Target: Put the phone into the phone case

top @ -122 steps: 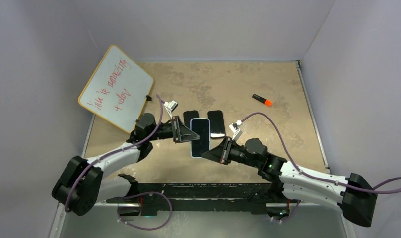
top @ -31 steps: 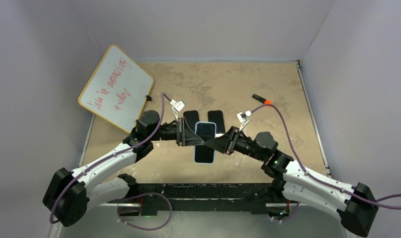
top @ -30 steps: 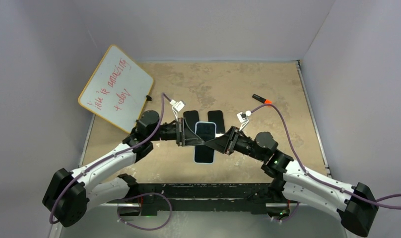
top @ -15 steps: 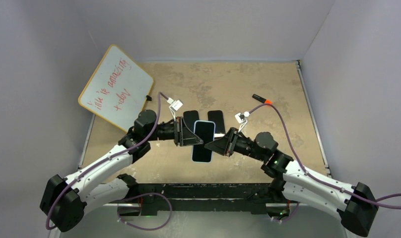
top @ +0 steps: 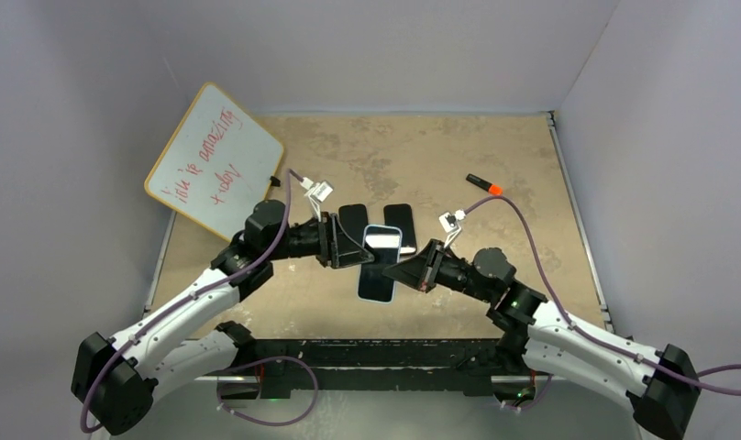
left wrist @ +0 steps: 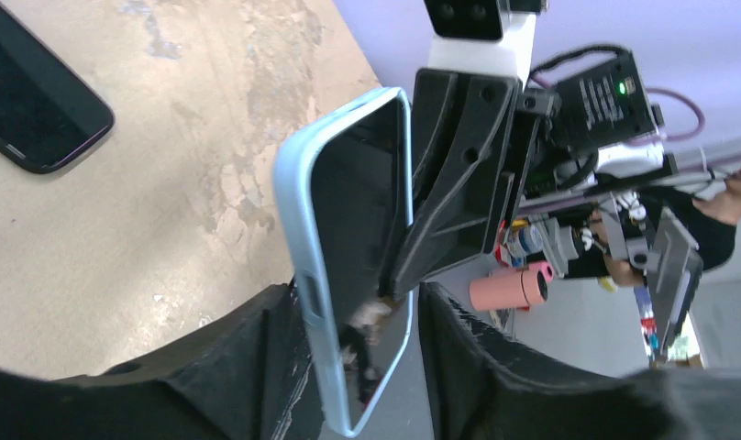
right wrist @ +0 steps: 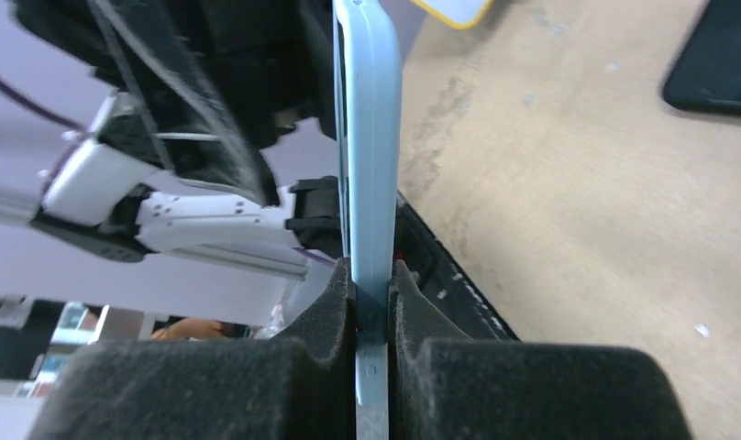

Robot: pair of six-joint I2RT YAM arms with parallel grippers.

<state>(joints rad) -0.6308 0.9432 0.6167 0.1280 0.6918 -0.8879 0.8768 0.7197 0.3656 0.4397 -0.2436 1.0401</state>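
Note:
My right gripper carries the case (top: pixel 376 275) outward and down next and releases it on the bare tabletop beside the black phones, as the phone fills it.
A light blue phone case (top: pixel 376 275) hangs in the air over the near middle of the table, between both grippers. A dark glossy phone screen (top: pixel 381 247) fills its front. My right gripper (top: pixel 409 271) is shut on the case's right edge, and the blue edge (right wrist: pixel 367 137) runs straight up from between its pads. My left gripper (top: pixel 345 247) is at the case's left side. In the left wrist view the jaws stand apart around the case (left wrist: pixel 303 238), which leans on the left finger (left wrist: pixel 257 357) with a small gap at the right one.
Two black phones (top: pixel 351 216) (top: pixel 400 220) lie flat on the table just behind the held case. A whiteboard (top: pixel 214 163) leans at the back left. An orange and black marker (top: pixel 485 185) lies at the back right.
The cased phone has tilted, so its screen now catches a bright reflection. The left arm has drawn back a little to the left. The right gripper keeps its hold.

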